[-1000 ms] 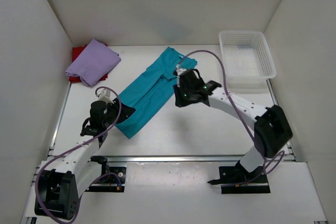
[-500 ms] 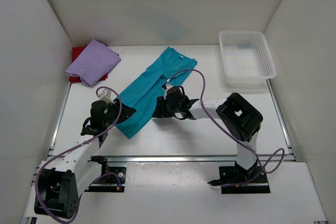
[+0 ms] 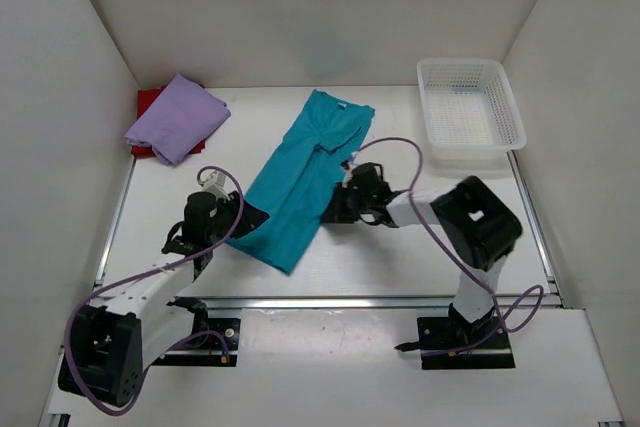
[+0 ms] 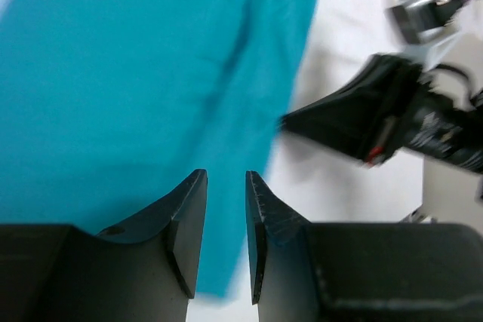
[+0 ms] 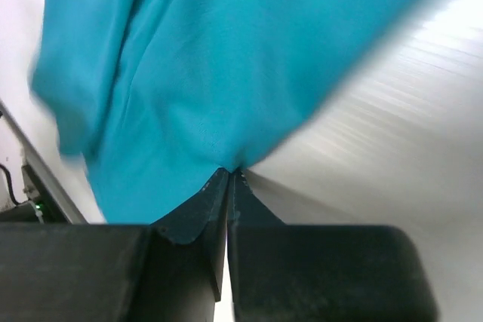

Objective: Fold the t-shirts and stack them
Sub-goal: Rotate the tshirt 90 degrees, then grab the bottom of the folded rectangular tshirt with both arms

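Note:
My left gripper moves back toward the teal t-shirt's near end next, then down to the hem corner on the gripper's own side (image 3: 232, 241). The t-shirt still lies long.
The teal t-shirt (image 3: 300, 172), folded into a long strip, lies slanted across the middle of the table. My right gripper (image 3: 333, 211) is low at the strip's right edge and shut on a pinch of the teal cloth (image 5: 211, 50); its closed tips (image 5: 229, 171) show in the right wrist view. My left gripper (image 3: 250, 219) is over the strip's lower left edge. Its fingers (image 4: 226, 175) stand a little apart with teal cloth (image 4: 151, 73) seen beyond them. The lavender shirt (image 3: 177, 117) lies folded on the red shirt (image 3: 148, 100) at the back left corner.
A white mesh basket (image 3: 468, 64) stands at the back right. White walls enclose the table on the left, back and right. The right arm's dark gripper (image 4: 362, 118) shows across the teal shirt in the left wrist view.
The right gripper came down from the shirt's upper part to its right edge and shut on it. The strip's lower end swung to the right. The left gripper shifted slightly right.

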